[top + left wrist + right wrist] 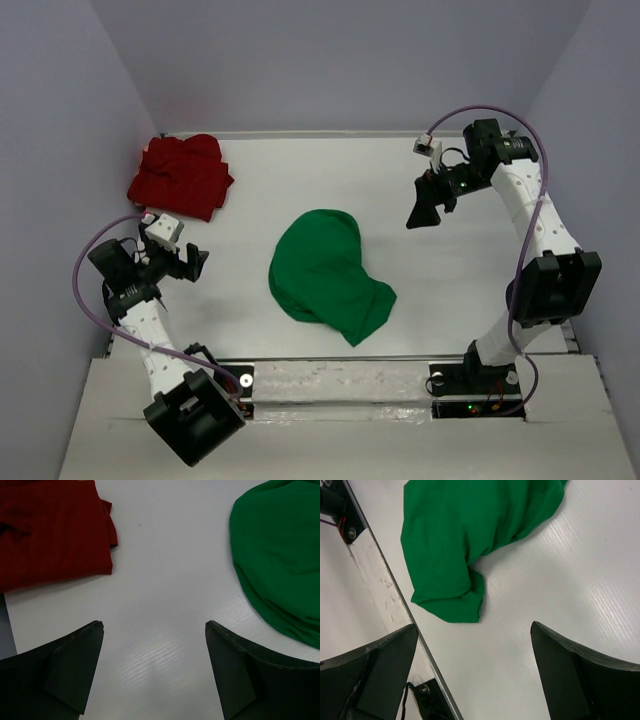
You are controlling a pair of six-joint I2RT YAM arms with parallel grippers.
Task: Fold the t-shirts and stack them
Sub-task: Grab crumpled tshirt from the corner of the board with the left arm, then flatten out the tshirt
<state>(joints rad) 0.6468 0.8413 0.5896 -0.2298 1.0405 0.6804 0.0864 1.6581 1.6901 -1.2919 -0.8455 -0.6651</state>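
Next, my right gripper needs to sweep left in the top view and down to pinch the green t-shirt's facing edge, which lies that way below it.
The bright green t-shirt (325,275) lies crumpled in the middle of the white table; it also shows in the left wrist view (280,550) and the right wrist view (470,535). The deep red t-shirt (182,177) lies bunched at the far left corner, and shows in the left wrist view (50,530). My left gripper (192,262) is open and empty, left of the green shirt and in front of the red one (154,625). My right gripper (425,208) is open and empty, raised right of the green shirt (474,626).
The table's near edge rail (395,590) runs close by the green shirt's lower corner. The arm bases (470,380) sit along the near edge. Grey walls (340,60) close in the back and both sides.
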